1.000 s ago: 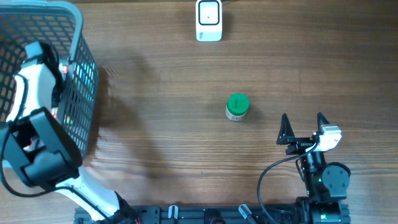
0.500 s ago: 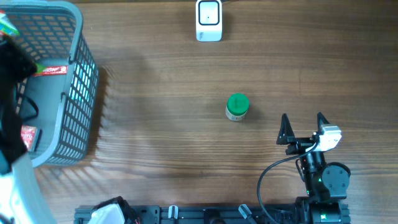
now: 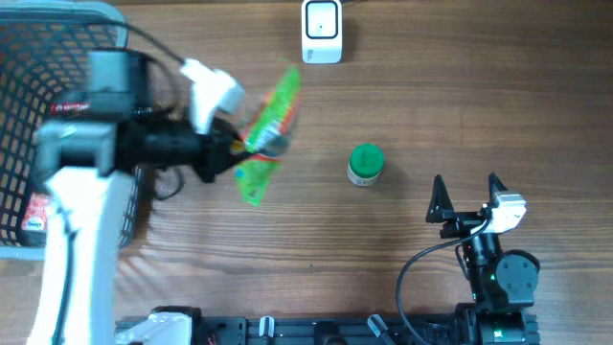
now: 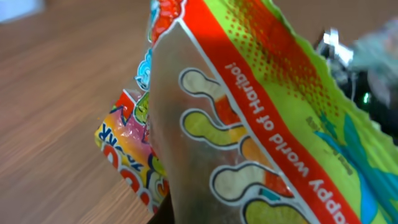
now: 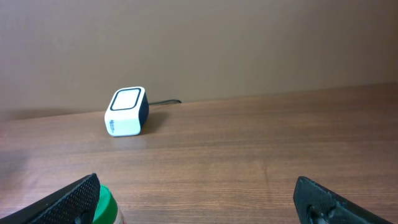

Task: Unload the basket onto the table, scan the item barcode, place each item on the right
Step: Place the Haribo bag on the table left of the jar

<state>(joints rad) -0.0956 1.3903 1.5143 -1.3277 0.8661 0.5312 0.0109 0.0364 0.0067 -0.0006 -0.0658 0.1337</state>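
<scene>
My left gripper brings the bag point(image 3: 270, 125) down next, shifting toward the jar, onto the bare tabletop below, between basket and jar. It then releases the bag's lower half.
The item is a green and red candy bag point(image 3: 270, 125), hanging above the table between the basket and the white barcode scanner point(image 3: 322, 31). My left gripper point(image 3: 233, 153) is shut on the bag's lower half. In the left wrist view the bag point(image 4: 249, 118) fills the frame and hides the jaws; no barcode shows on it. My right gripper point(image 3: 466, 184) stands open at the lower right with nothing between its fingers point(image 5: 78, 199). From the right wrist view the scanner point(image 5: 127, 112) stands far ahead on the left.
A grey mesh basket point(image 3: 57, 11) with more packets stands at the far left, under the left arm. A green-lidded jar point(image 3: 365, 163) stands mid-table, just left of the right gripper, its lid point(image 5: 107, 205) beside the left finger.
The left arm has come out of the basket and swung right over the table with the candy bag in its grip. The right arm has not moved.
</scene>
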